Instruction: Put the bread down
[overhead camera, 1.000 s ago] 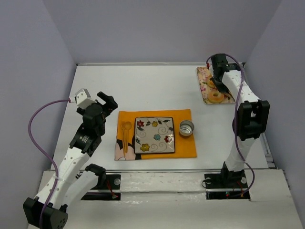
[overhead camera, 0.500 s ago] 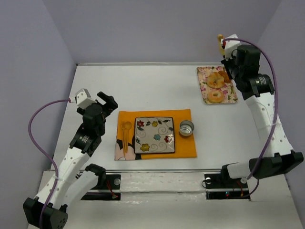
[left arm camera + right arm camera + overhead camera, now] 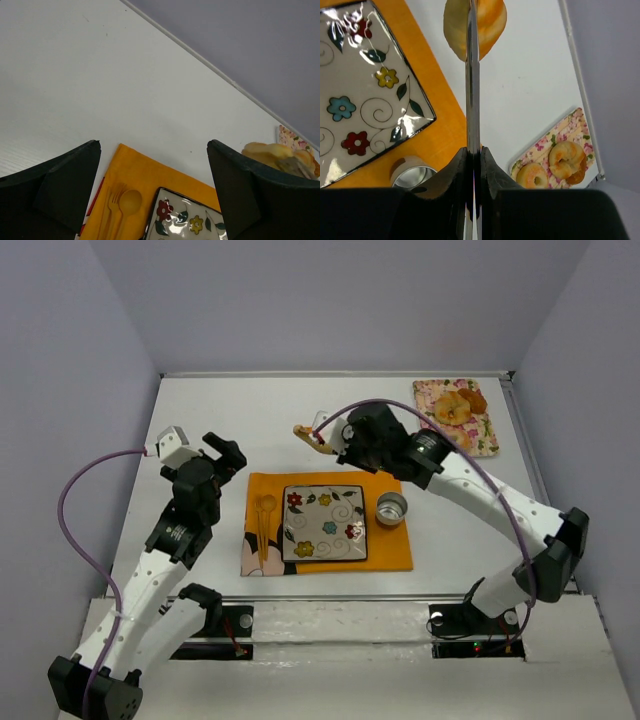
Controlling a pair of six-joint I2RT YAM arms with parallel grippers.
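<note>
My right gripper has the bread (image 3: 303, 431) still hanging beyond the plate's rim, so next it needs to go back and down onto the plate's far half (image 3: 305, 510) to release the bread from the tongs.
The bread (image 3: 303, 431), an oval golden roll, hangs in the tip of thin metal tongs (image 3: 322, 439). My right gripper (image 3: 345, 446) is shut on the tongs and holds the roll above the bare table, just beyond the far left corner of the square flowered plate (image 3: 325, 524). In the right wrist view the bread (image 3: 475, 17) sits at the end of the tongs' blade (image 3: 472, 90), past my shut gripper (image 3: 473, 152), with the plate (image 3: 365, 100) to the left. My left gripper (image 3: 225, 452) is open and empty; its view (image 3: 154, 145) shows the bread (image 3: 267, 151) at the right.
The plate lies on an orange placemat (image 3: 385, 545) with a wooden fork and spoon (image 3: 263, 520) on its left and a small metal cup (image 3: 391, 508) on its right. A floral tray (image 3: 487, 435) at the back right holds pastries (image 3: 452, 407); the right wrist view shows a donut (image 3: 532, 175) there.
My right arm has swung from the floral tray at the back right to the left, carrying the bread in the tongs to beside the plate's far corner. The left arm has not moved.
</note>
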